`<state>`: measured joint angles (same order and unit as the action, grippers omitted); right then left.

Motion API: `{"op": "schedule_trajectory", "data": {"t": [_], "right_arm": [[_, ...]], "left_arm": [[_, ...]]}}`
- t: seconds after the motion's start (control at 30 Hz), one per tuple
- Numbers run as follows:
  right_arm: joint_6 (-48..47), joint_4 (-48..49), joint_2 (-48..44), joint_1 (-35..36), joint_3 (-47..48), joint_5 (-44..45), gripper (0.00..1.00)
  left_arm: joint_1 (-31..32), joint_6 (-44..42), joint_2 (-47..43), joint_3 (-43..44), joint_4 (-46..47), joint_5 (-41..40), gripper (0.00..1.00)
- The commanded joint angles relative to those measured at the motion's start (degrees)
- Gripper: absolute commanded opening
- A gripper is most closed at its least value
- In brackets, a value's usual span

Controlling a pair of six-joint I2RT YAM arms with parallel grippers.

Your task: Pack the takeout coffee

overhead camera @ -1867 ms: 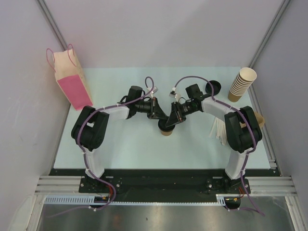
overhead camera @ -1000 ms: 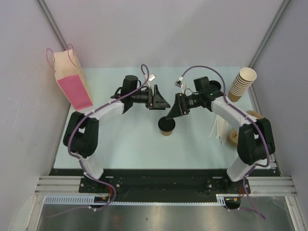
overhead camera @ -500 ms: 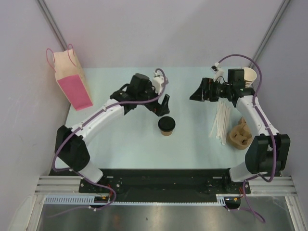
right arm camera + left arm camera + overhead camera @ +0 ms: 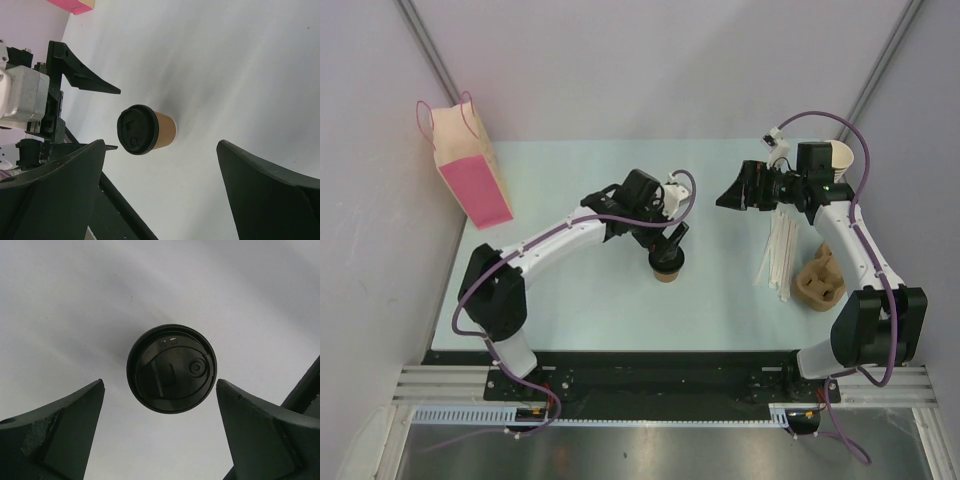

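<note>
The cup's black lid [image 4: 667, 262] is already lined up below the open fingers of my left gripper, so next I will lower my left gripper over the cup and close its fingers around the lid.
The takeout coffee [image 4: 666, 266] is a tan paper cup with a black lid, standing upright at the table's middle. My left gripper [image 4: 669, 242] hangs straight above it, open. In the left wrist view the round lid [image 4: 171, 368] shows from above, just ahead of the left gripper [image 4: 160, 384], and neither finger touches it. My right gripper [image 4: 724, 196] is open and empty, off to the cup's back right. From the right wrist view the cup [image 4: 145, 129] stands well ahead of the right gripper [image 4: 161, 143], with the left arm's dark fingers [image 4: 82, 80] beside it.
A tan and pink paper bag [image 4: 470, 170] stands at the back left. A stack of lidless cups [image 4: 838, 156] sits at the back right, partly behind the right arm. White straws [image 4: 780, 252] and a brown pulp carrier [image 4: 819, 281] lie on the right.
Both grippers opened. The right arm swung away to the back right. The left arm lifted back, then came in over the cup.
</note>
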<state>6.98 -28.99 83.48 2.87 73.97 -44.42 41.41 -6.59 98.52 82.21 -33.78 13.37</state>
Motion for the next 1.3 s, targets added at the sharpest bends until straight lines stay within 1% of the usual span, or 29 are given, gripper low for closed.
{"op": "schedule_trajectory", "data": {"t": [0.0, 0.4, 0.7, 0.9, 1.27], "right_arm": [[0.57, 0.96, -0.96, 0.03, 1.61, -1.28, 1.00], [0.58, 0.69, -0.34, -0.06, 1.52, -1.72, 1.00], [1.01, 0.87, 0.45, -0.06, 1.61, -2.33, 0.99], [0.93, 0.78, 0.63, -0.06, 1.61, -2.42, 1.00], [0.66, 0.60, 0.81, 0.03, 1.61, -2.42, 1.00]], "left_arm": [[0.51, -1.32, 0.53, 2.60, -0.23, 0.25, 0.98], [2.01, -1.50, 2.38, 2.78, -0.32, 1.31, 0.89], [2.71, -1.76, 2.82, 1.63, 0.56, -0.79, 0.84], [3.15, -2.02, 3.34, 1.54, 0.91, -1.76, 0.83], [4.12, -2.29, 4.57, 1.11, 0.91, -4.14, 0.83]]}}
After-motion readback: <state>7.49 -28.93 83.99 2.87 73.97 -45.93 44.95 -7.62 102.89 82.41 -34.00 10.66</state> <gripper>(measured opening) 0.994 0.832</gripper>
